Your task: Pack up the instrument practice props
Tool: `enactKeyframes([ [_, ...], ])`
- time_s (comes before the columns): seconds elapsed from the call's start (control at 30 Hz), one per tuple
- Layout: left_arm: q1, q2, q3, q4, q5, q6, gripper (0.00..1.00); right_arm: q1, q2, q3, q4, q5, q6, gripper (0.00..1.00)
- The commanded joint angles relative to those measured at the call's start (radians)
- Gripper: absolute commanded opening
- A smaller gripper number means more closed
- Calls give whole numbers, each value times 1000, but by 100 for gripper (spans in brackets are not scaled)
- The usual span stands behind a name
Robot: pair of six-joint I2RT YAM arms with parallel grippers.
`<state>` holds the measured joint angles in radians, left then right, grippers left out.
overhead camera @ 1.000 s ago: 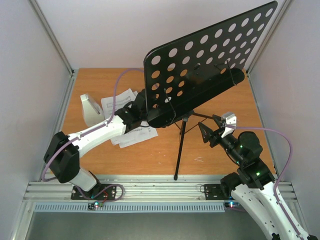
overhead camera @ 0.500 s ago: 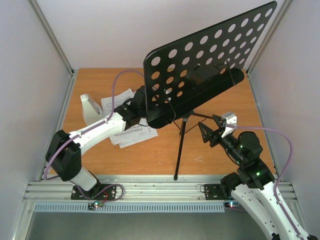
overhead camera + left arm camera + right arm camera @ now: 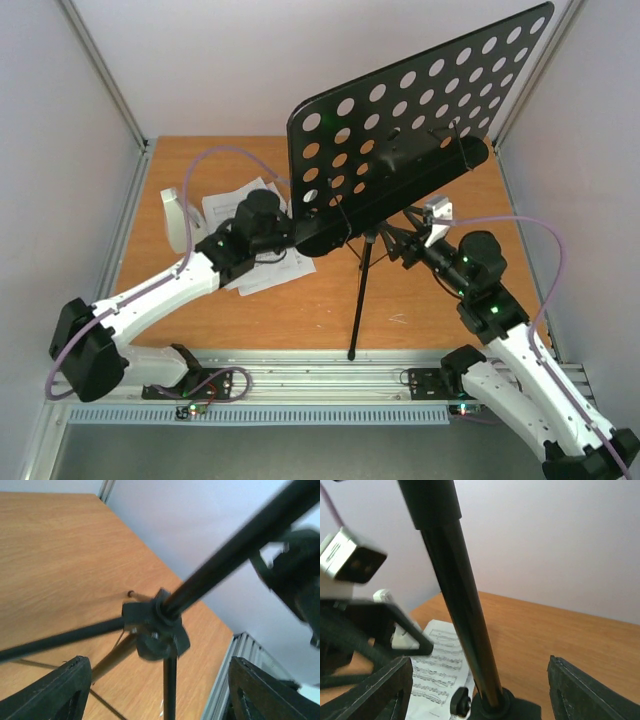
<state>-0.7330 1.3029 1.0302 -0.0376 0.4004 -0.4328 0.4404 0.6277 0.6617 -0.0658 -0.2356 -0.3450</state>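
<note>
My left gripper is to move down and back toward the aluminium bar, onto the near end of the tripod leg (image 3: pixel 358 300), because that part of the leg is clear of the stand's desk.
The black music stand has its perforated desk (image 3: pixel 400 130) tilted over the table's middle, and its tripod leg (image 3: pixel 358 300) reaches toward the front. White sheet-music pages (image 3: pixel 240 205) lie at the left beside the pale grey metronome (image 3: pixel 178 215). My left gripper (image 3: pixel 160 695) is open, with the tripod hub (image 3: pixel 155 627) ahead between its fingers and not touching them. From above it is partly hidden under the desk. My right gripper (image 3: pixel 482 695) is open too. The stand's pole (image 3: pixel 465 610) rises between its fingers without touching either.
An aluminium rail (image 3: pixel 300 380) runs along the front edge, and white walls close in the left, right and back. Purple cables loop off both arms. From the right wrist I see the left arm's camera block (image 3: pixel 350 560) close on the pole's other side, above the pages (image 3: pixel 437 670).
My left arm has drawn back a little to the left, its elbow swinging out toward the front-left, and its jaws have opened. My right arm has moved left, bringing its gripper around the pole.
</note>
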Motion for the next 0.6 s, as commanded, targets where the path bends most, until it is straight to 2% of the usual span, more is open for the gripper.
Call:
enactKeyframes([
  [0.0,-77,-34,-164,150,-103,78,75,6,95,26,193,-55,11,74],
  [0.27,-231,3,-381,350,-189,2,73,6,235,19,317,-55,-34,67],
  [0.33,-254,27,-407,385,-191,-15,72,6,256,21,331,-57,-47,61],
  [0.4,-278,51,-420,400,-199,-18,72,6,273,24,339,-65,-58,50],
  [0.57,-339,104,-427,369,-243,12,73,7,288,20,363,-79,-70,29],
])
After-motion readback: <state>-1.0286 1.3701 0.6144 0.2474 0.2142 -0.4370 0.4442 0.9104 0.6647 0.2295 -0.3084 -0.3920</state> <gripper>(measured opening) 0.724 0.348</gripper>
